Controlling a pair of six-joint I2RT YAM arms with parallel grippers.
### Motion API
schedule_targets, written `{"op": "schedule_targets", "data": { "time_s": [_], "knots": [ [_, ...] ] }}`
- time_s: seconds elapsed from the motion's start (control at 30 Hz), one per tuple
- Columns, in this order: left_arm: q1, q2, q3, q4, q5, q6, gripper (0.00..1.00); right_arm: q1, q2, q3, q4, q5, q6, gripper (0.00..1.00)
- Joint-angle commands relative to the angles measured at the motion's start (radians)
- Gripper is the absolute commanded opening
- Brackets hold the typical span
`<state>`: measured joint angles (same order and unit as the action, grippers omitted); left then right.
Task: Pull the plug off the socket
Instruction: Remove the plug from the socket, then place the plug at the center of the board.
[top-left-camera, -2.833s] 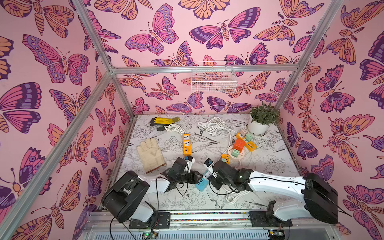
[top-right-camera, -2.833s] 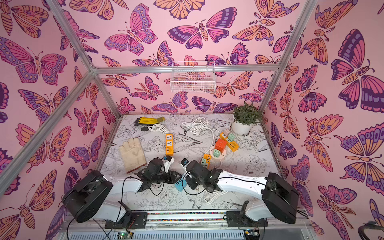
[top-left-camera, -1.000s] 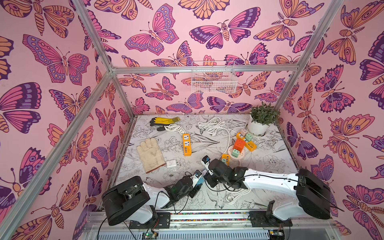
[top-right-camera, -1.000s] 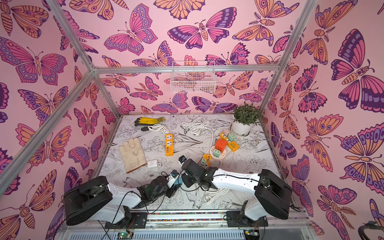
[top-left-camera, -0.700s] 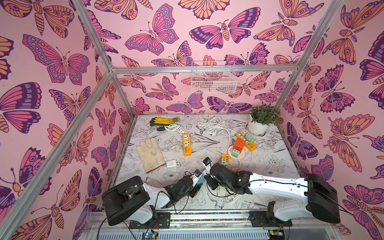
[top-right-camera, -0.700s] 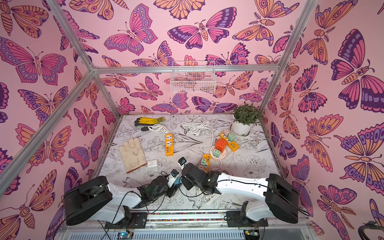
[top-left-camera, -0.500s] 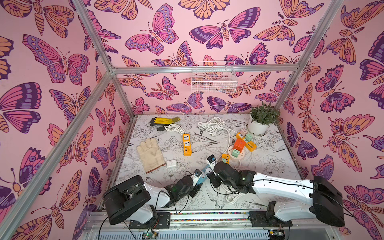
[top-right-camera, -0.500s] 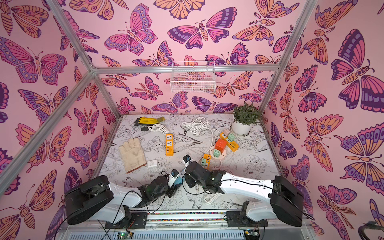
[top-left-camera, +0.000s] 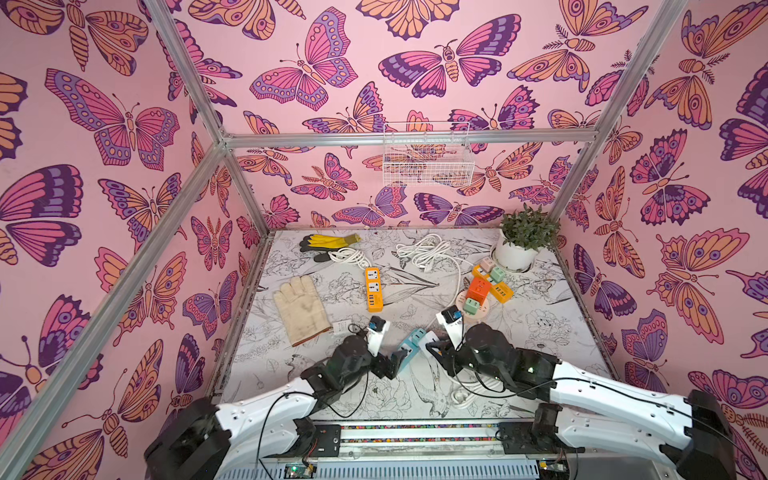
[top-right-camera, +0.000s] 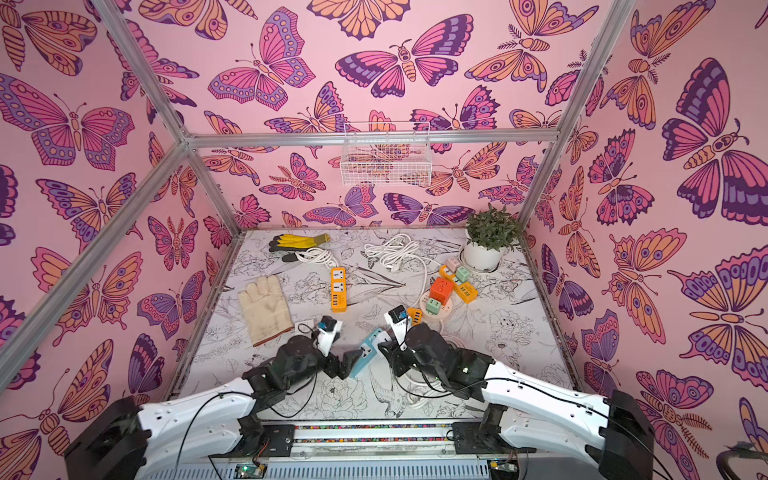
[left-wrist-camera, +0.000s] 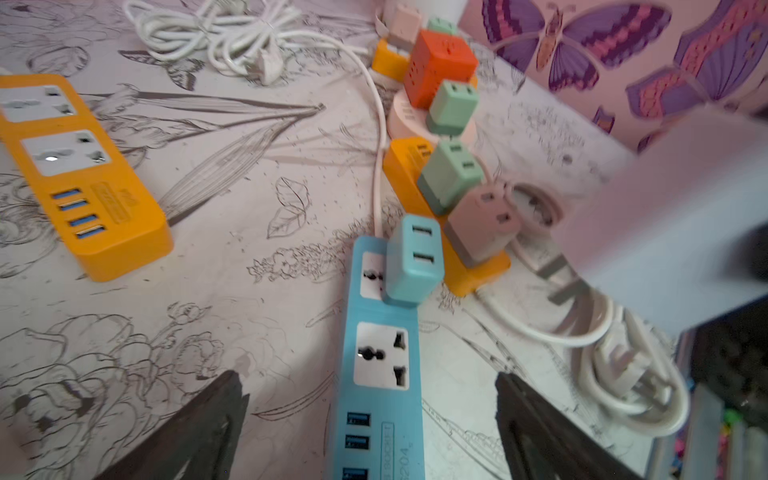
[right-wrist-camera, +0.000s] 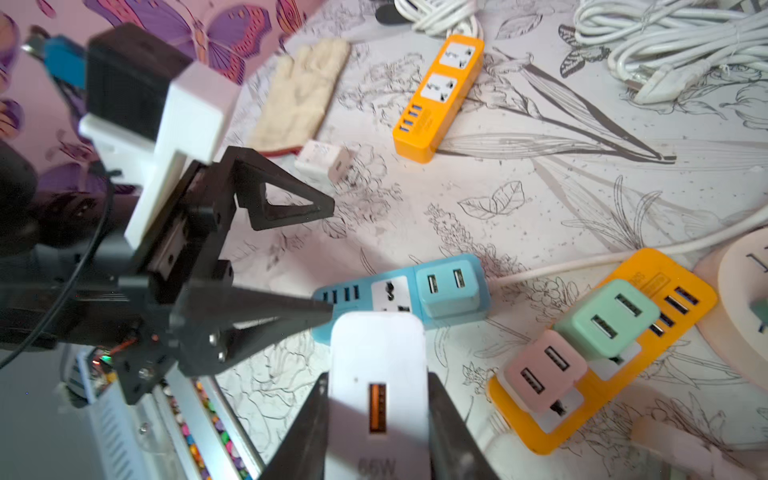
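Observation:
My right gripper needs to carry the plug past the blue socket strip and down, and let go of it on the bare tabletop (right-wrist-camera: 281, 241) beside the small white charger, because the plug's pins hang clear.
The blue socket strip (top-left-camera: 409, 347) (top-right-camera: 365, 353) lies flat near the table's front middle. A teal adapter (left-wrist-camera: 413, 259) (right-wrist-camera: 449, 291) is plugged into its far outlet. The nearer outlet (left-wrist-camera: 380, 353) is bare. My left gripper (left-wrist-camera: 368, 380) (top-left-camera: 395, 361) is open, its fingers on either side of the strip's USB end without touching it. The white plug (right-wrist-camera: 378, 374) (top-left-camera: 430, 338) is clamped in my shut right gripper (right-wrist-camera: 376, 386) (top-right-camera: 384, 347). It hangs clear of the strip, and its bare prongs (left-wrist-camera: 557, 274) show in the left wrist view.
An orange strip (top-left-camera: 374, 289), a beige glove (top-left-camera: 300, 309) and a small white charger (top-left-camera: 343, 326) lie left of centre. An orange strip with green and pink adapters (right-wrist-camera: 602, 332) lies right of the socket. A coiled white cable (left-wrist-camera: 623, 374), more cables (top-left-camera: 428, 251) and a potted plant (top-left-camera: 525, 237) are also there.
My left gripper has opened and let go of the blue strip, which now rests on the table. My right gripper has drawn slightly to the right with the white plug.

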<state>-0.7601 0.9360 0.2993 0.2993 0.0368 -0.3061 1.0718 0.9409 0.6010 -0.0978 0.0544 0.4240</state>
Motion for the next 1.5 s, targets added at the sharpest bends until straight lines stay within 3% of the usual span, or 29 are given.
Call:
{"op": "schedule_targets", "data": {
  "time_s": [0.0,0.13,0.27,0.53,0.73,1.0,1.27,1.47],
  "knots": [
    [0.15,-0.119,0.084,-0.229,0.132,-0.154,0.97,-0.068,-0.038,-0.05,0.172,-0.133,0.101,0.12],
    [0.339,-0.201,0.158,-0.315,0.235,-0.299,0.99,-0.1,0.051,-0.067,0.381,-0.219,0.216,0.12],
    [0.444,-0.225,0.254,-0.402,0.26,-0.352,1.0,-0.091,0.282,0.082,0.4,-0.316,0.269,0.12],
    [0.452,-0.351,0.368,-0.571,0.112,-0.288,0.99,-0.049,0.774,0.397,0.453,-0.397,0.397,0.11],
    [0.452,-0.479,0.381,-0.646,0.001,-0.266,0.99,0.001,1.022,0.628,0.416,-0.437,0.413,0.12],
    [0.452,-0.509,0.371,-0.678,0.011,-0.259,0.99,0.037,1.192,0.8,0.322,-0.441,0.399,0.14],
    [0.452,-0.537,0.355,-0.683,0.009,-0.26,0.99,0.059,1.253,0.875,0.228,-0.425,0.362,0.18],
    [0.452,-0.54,0.353,-0.682,0.025,-0.274,0.99,0.062,1.25,0.898,0.13,-0.386,0.299,0.36]
  ]
}}
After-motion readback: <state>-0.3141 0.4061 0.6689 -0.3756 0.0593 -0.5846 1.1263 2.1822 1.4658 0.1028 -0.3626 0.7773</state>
